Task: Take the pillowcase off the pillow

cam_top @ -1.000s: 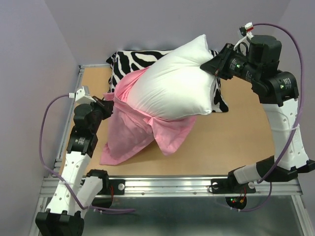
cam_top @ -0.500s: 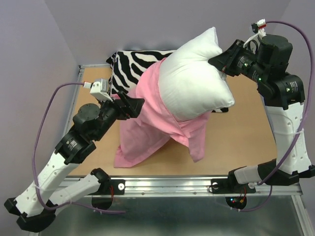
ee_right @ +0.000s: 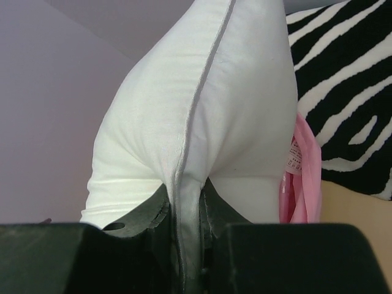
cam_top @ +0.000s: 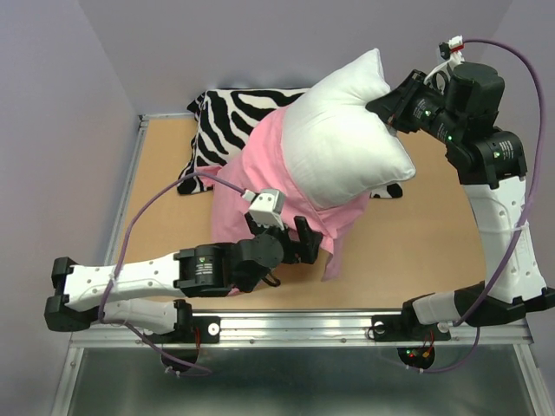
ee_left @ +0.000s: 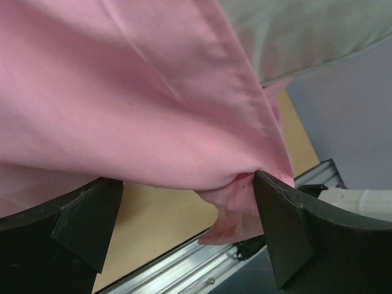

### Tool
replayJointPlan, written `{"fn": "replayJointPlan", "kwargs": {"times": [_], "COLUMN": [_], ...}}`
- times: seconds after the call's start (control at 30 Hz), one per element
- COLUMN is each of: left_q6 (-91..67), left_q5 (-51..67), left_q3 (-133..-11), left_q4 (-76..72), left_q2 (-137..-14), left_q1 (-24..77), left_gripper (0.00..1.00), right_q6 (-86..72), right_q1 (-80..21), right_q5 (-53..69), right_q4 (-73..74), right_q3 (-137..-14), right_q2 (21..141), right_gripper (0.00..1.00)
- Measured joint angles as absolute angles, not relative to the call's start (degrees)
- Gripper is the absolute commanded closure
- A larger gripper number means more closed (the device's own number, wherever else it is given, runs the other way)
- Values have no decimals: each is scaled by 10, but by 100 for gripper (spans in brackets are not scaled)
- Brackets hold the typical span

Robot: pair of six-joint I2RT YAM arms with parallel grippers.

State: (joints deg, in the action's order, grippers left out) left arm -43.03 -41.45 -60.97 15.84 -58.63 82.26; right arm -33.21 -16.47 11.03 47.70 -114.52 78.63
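Note:
The pillowcase drapes across my left gripper's open fingers. Next, that gripper shifts to the left in the top view and closes on the fold of pillowcase (ee_left: 169, 173).
My right gripper (cam_top: 388, 106) is shut on the edge seam of the plump white pillow (cam_top: 342, 139) and holds it tilted up above the table. In the right wrist view its fingers (ee_right: 223, 245) pinch that seam of the pillow (ee_right: 202, 110). The pink pillowcase (cam_top: 260, 173) still wraps the pillow's lower left end and hangs down to the table. My left gripper (cam_top: 303, 244) is at the near side, open, by the hanging pink corner. In the left wrist view the pillowcase (ee_left: 135, 92) hangs in front of the open left gripper (ee_left: 184, 205) and touches the right finger (ee_left: 288, 226).
A black-and-white zebra-striped pillow (cam_top: 230, 117) lies at the back of the wooden tabletop (cam_top: 416, 260), partly under the lifted pillow. A metal rail (cam_top: 303, 328) runs along the near edge. Purple walls close in the back and sides.
My left gripper let go of the pillowcase's left edge, opened wide, and its arm swung to the near side by the hanging corner. The right arm kept the pillow raised and held nearly still.

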Motion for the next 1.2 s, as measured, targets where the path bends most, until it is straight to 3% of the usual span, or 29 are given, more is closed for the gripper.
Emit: {"fn": "replayJointPlan", "kwargs": {"times": [0.17, 0.27, 0.3, 0.37, 0.63, 0.87, 1.13, 1.2], "left_q6": [-454, -464, -462, -463, -427, -290, 20, 21], "left_q5": [-455, -477, -486, -502, -551, -615, -659, -595], "left_q3": [-595, -576, -570, -558, -580, -808, -1020, -1109], "left_q4": [145, 129, 126, 123, 175, 270, 156, 220], "left_q2": [-625, -616, -612, -593, -497, -518, -617, -693], "left_q1": [836, 836, 836, 836, 836, 836, 811, 726], "left_gripper": [4, 54, 80, 100, 100, 100, 100, 100], "right_q6": [-332, -332, -332, -331, -319, -300, -319, -333], "right_q1": [-165, -165, -165, -165, -165, -166, -166, -169], "right_q5": [109, 109, 108, 107, 82, 58, 130, 158], "right_q4": [471, 465, 464, 462, 460, 469, 428, 412], "right_q3": [-1141, -1135, -1135, -1133, -1116, -1083, -789, -705], "right_q2": [786, 785, 785, 784, 776, 753, 569, 524], "right_gripper": [100, 99, 100, 99, 99, 99, 100, 99]}}
